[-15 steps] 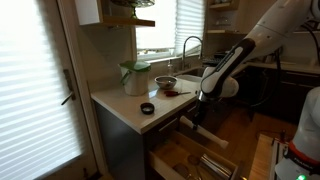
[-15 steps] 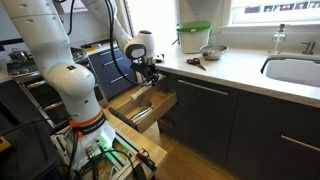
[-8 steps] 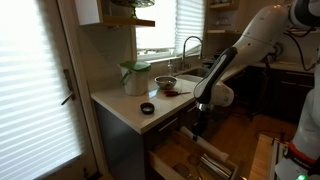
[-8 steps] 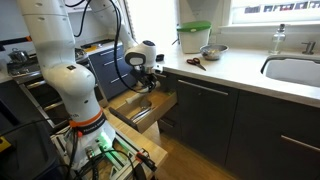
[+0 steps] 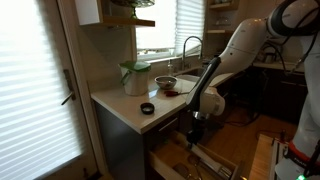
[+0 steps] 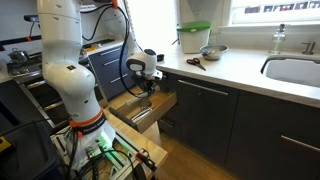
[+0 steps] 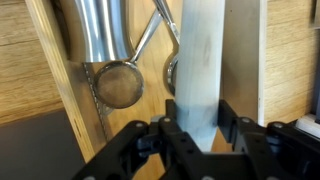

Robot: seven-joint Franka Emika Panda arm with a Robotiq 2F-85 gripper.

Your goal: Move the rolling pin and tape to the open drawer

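Note:
The drawer's light wooden bottom is below, so I should lower my gripper deeper into the open drawer [image 5: 178, 160] and release the rolling pin.
My gripper [image 7: 197, 115] is shut on the rolling pin [image 7: 200, 55], a pale wooden cylinder that stands between the jaws in the wrist view. In both exterior views the gripper [image 5: 193, 128] [image 6: 150, 87] hangs low over the open drawer [image 5: 178, 160] [image 6: 138, 106], just below the counter edge. The wrist view looks down into the drawer's light wooden inside [image 7: 20, 45]. The tape [image 5: 147, 108], a small black roll, lies on the counter corner, apart from the gripper.
Metal utensils [image 7: 105, 50] lie in the drawer compartment under the gripper. On the counter stand a small bowl [image 5: 165, 82] [image 6: 212, 51], a green-lidded container [image 5: 135, 77] [image 6: 193, 38] and a small red item [image 5: 173, 92]. A sink with a tap [image 5: 190, 45] lies behind.
The arm has come down and in toward the open drawer, carrying the rolling pin lower. The tape and bowl have not moved.

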